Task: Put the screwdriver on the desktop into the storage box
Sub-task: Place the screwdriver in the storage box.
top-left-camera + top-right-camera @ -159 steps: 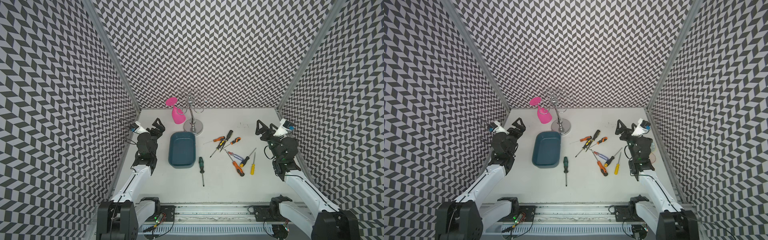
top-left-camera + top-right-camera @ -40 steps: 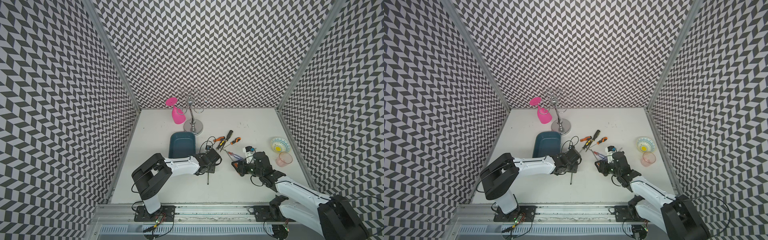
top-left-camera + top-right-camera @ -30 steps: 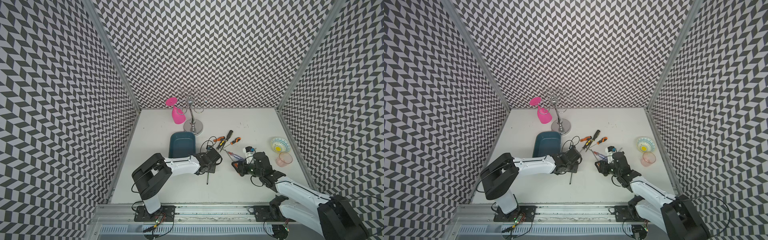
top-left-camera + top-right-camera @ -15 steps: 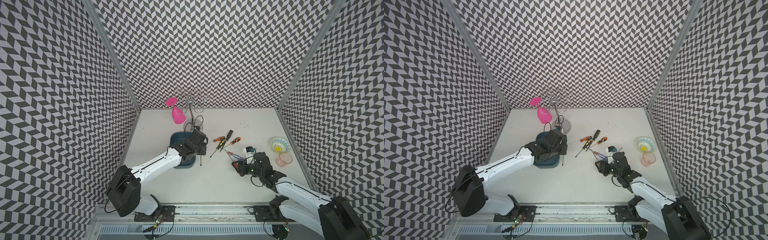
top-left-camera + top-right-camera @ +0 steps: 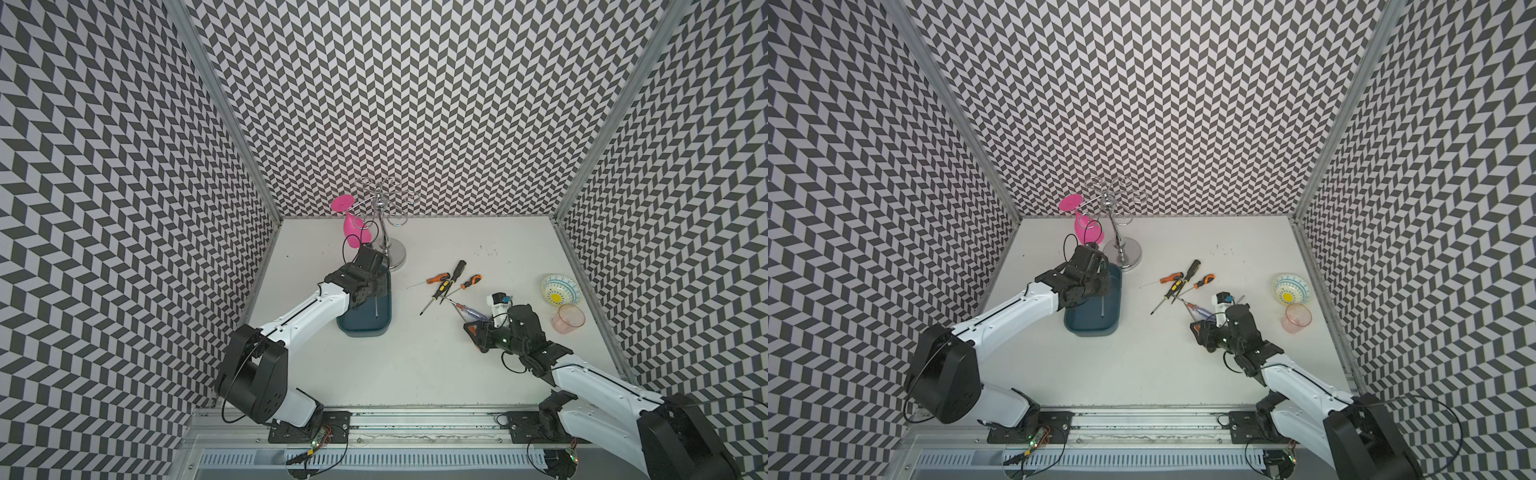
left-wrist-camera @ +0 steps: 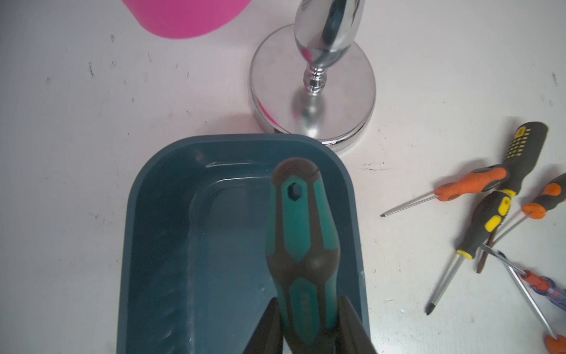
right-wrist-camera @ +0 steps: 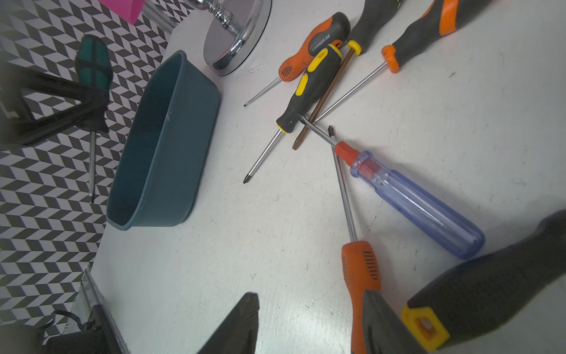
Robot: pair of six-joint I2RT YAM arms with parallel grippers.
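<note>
The green-and-black screwdriver [image 6: 301, 245] hangs high above the storage box's bottom, so my left gripper will lower toward that bottom, near the storage box's side by the loose screwdrivers, and let go.
A green-and-black screwdriver [image 6: 301, 245] hangs over the dark teal storage box [image 6: 159, 245] with my left gripper [image 6: 309, 306] shut on its handle. In both top views its shaft [image 5: 376, 307] [image 5: 1102, 307] points down into the storage box [image 5: 365, 326] [image 5: 1092, 324]. My right gripper [image 7: 309, 295] stands open low over the white desktop [image 5: 415, 374]. An orange-handled screwdriver [image 7: 360, 269] lies against the inner side of one of its fingers. In both top views the right gripper [image 5: 473, 330] [image 5: 1200, 330] sits right of the box, at the near end of the loose screwdrivers.
Several screwdrivers [image 5: 449, 284] lie crossed on the desktop, among them a clear blue one [image 7: 419, 205]. A chrome stand [image 5: 390, 249] with a pink glass [image 5: 353, 226] hanging upside down from it sits just behind the box. A patterned bowl [image 5: 561, 290] and a pink cup [image 5: 568, 318] sit at the right edge.
My left arm has lifted the green screwdriver off the desktop in front and carried it back over the storage box. The right arm has stayed still, low by the loose screwdrivers.
</note>
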